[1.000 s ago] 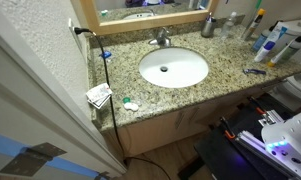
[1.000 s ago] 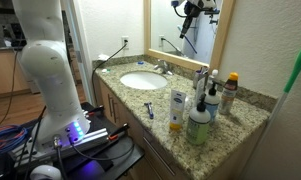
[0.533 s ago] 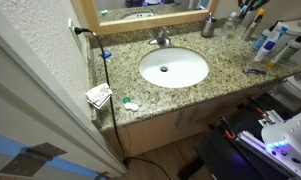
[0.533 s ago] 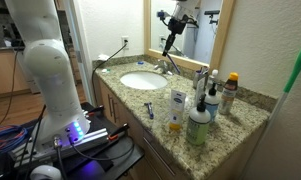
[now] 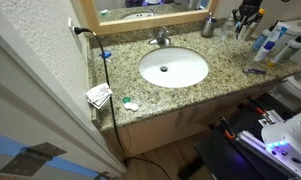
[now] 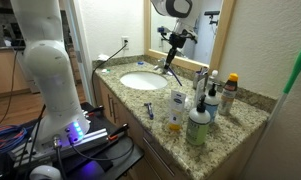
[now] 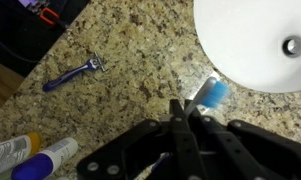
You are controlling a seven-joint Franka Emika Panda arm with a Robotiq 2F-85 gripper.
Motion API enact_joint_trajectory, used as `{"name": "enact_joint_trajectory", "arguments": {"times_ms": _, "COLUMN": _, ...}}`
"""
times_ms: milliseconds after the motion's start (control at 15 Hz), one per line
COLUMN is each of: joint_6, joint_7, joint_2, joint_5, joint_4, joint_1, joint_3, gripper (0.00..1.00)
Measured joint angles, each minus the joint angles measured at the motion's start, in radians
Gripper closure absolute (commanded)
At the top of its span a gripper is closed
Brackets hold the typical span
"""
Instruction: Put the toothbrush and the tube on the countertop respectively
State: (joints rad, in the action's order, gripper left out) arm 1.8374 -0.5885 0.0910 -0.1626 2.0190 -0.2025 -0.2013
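I need to lower my gripper and release the light-blue toothbrush on the bare granite between the sink (image 7: 252, 40) and the bottles.
My gripper (image 7: 186, 115) is shut on the light-blue toothbrush (image 7: 208, 95); its blue-bristled head sticks out past the fingertips. In an exterior view the gripper (image 6: 174, 38) hangs in front of the mirror above the faucet, with the toothbrush (image 6: 170, 58) pointing down from it. It is also at the top right of an exterior view (image 5: 245, 14). Below it lies the speckled granite countertop (image 7: 130, 45), near the rim of the white sink (image 7: 252, 40). The metal cup (image 5: 208, 25) stands at the back of the countertop. The white tube stands by the bottles at the counter's end.
A blue-and-dark razor (image 7: 75, 72) lies on the countertop beside the sink. Bottles with blue labels (image 6: 198, 120) crowd the counter's end, also seen in the wrist view (image 7: 30, 155). The chrome faucet (image 5: 162, 38) stands behind the sink. Papers (image 5: 98, 95) lie at the other end.
My gripper has moved from high by the mirror's top across and down toward the sink side, carrying the toothbrush with it.
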Motion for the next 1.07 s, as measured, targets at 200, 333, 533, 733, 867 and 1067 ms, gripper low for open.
{"name": "enact_joint_trajectory", "arguments": {"times_ms": 200, "joint_6": 0.068, "joint_7": -0.119, "joint_2": 0.065, "joint_5": 0.002, "joint_4": 0.003, "joint_1": 0.002, "joint_3": -0.002, "gripper": 0.98}}
{"name": "enact_joint_trajectory", "arguments": {"times_ms": 333, "joint_6": 0.136, "joint_7": -0.192, "joint_2": 0.137, "joint_5": 0.000, "joint_4": 0.006, "joint_1": 0.002, "joint_3": -0.013, "gripper": 0.98}}
{"name": "enact_joint_trajectory", "arguments": {"times_ms": 533, "joint_6": 0.214, "joint_7": -0.267, "joint_2": 0.213, "joint_5": -0.016, "joint_4": 0.006, "joint_1": 0.002, "joint_3": -0.027, "gripper": 0.98}}
{"name": "enact_joint_trajectory", "arguments": {"times_ms": 733, "joint_6": 0.210, "joint_7": -0.292, "joint_2": 0.236, "joint_5": -0.031, "joint_4": 0.006, "joint_1": 0.004, "joint_3": -0.027, "gripper": 0.60}}
{"name": "enact_joint_trajectory", "arguments": {"times_ms": 867, "joint_6": 0.211, "joint_7": -0.296, "joint_2": 0.248, "joint_5": -0.032, "joint_4": 0.010, "joint_1": 0.003, "joint_3": -0.031, "gripper": 0.46}}
{"name": "enact_joint_trajectory", "arguments": {"times_ms": 1067, "joint_6": 0.217, "joint_7": -0.307, "joint_2": 0.258, "joint_5": -0.031, "joint_4": 0.010, "joint_1": 0.002, "joint_3": -0.051, "gripper": 0.26}}
